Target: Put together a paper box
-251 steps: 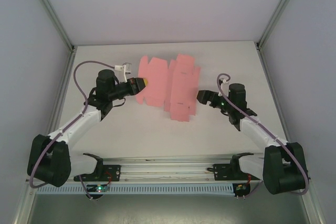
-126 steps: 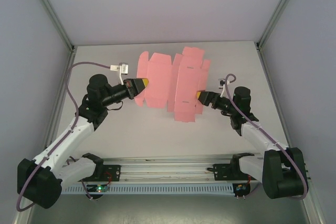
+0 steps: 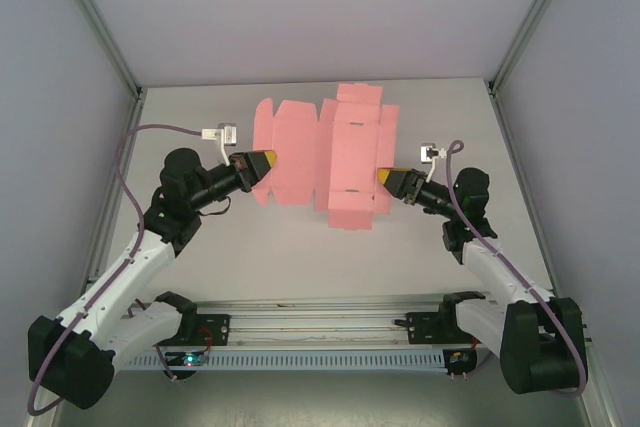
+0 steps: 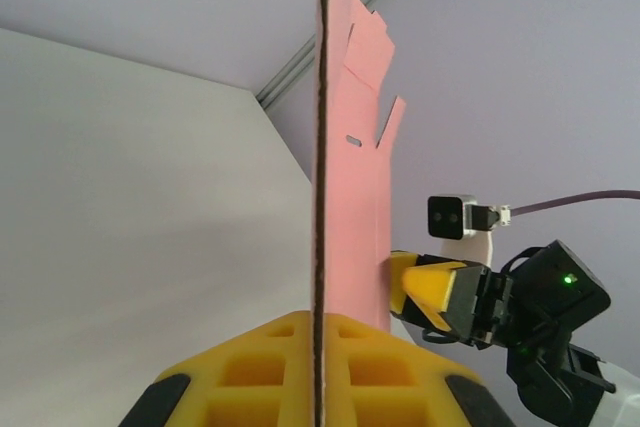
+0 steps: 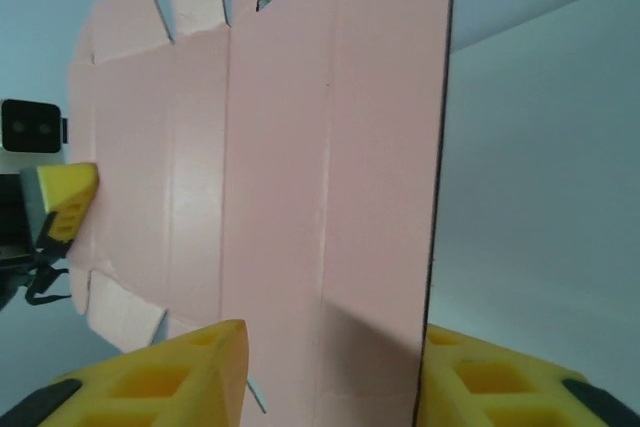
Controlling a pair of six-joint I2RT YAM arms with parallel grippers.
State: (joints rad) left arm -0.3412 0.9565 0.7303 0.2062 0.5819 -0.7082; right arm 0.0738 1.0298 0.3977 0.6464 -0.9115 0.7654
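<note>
I need to lower the sheet's held edge toward the bare white table with my left gripper next and let it go, since that tabletop is below the gripper.
The paper box is a flat pink die-cut sheet with flaps and tabs, held up above the white table. My left gripper is shut on the sheet's left edge. In the left wrist view the card runs edge-on between the yellow fingers of that gripper. My right gripper straddles the sheet's right edge. In the right wrist view the card lies against the right finger while the left finger stands apart from it, so the right gripper is open.
The bare white table lies below the sheet. Grey walls and metal corner posts close in both sides. A metal rail runs along the near edge between the arm bases.
The left arm has lifted the sheet higher above the table. The right gripper has come up to the sheet's right edge and its jaws have narrowed.
</note>
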